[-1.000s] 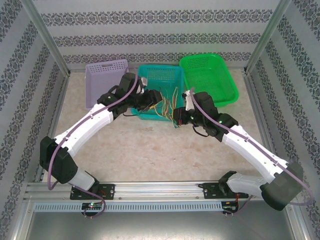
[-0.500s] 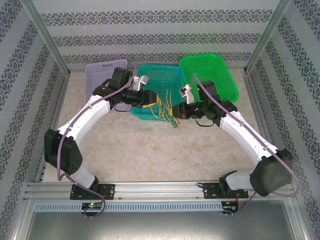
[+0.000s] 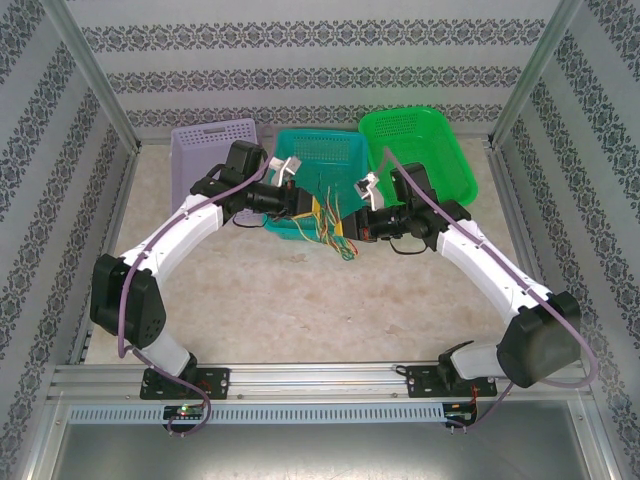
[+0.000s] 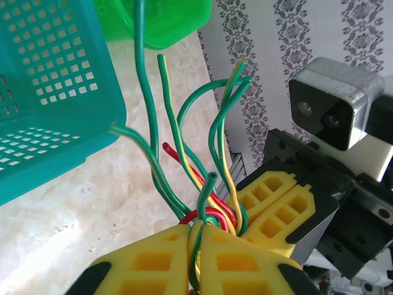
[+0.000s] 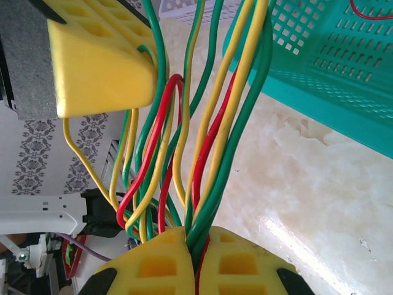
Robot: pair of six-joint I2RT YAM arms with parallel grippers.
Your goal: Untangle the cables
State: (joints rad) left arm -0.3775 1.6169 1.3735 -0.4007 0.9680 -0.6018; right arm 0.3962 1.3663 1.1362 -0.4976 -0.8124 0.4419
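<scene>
My right gripper will next pull away from my left gripper, which parts the shared bundle. It will then go back and down to the open marble before the green basket and let go.
The cables [image 3: 336,230] are a tangled bundle of thin green, yellow and red wires, held in the air between both grippers just in front of the teal basket [image 3: 325,152]. My left gripper [image 3: 307,207] is shut on a few green and yellow strands [image 4: 202,184], its yellow fingertips [image 4: 159,258] pinching them. My right gripper [image 3: 357,226] is shut on several green, yellow and red strands [image 5: 212,135] of the same bundle. The two grippers are nearly touching: the right one's fingers [image 4: 276,206] sit just beside the left gripper [image 4: 199,239], and the left one's finger [image 5: 98,67] hangs above the right gripper [image 5: 196,241].
Three baskets line the back of the table: a purple one [image 3: 205,150], the teal one in the middle [image 4: 55,110] [image 5: 331,61] with a red wire inside, and a green one [image 3: 420,150] [image 4: 166,18]. Marble tabletop [image 3: 300,310] lies open in front. Patterned walls enclose the sides.
Both arms have stayed near the baskets and kept the bundle off the table. The right gripper stayed shut on the cables, and the left one closed on them.
</scene>
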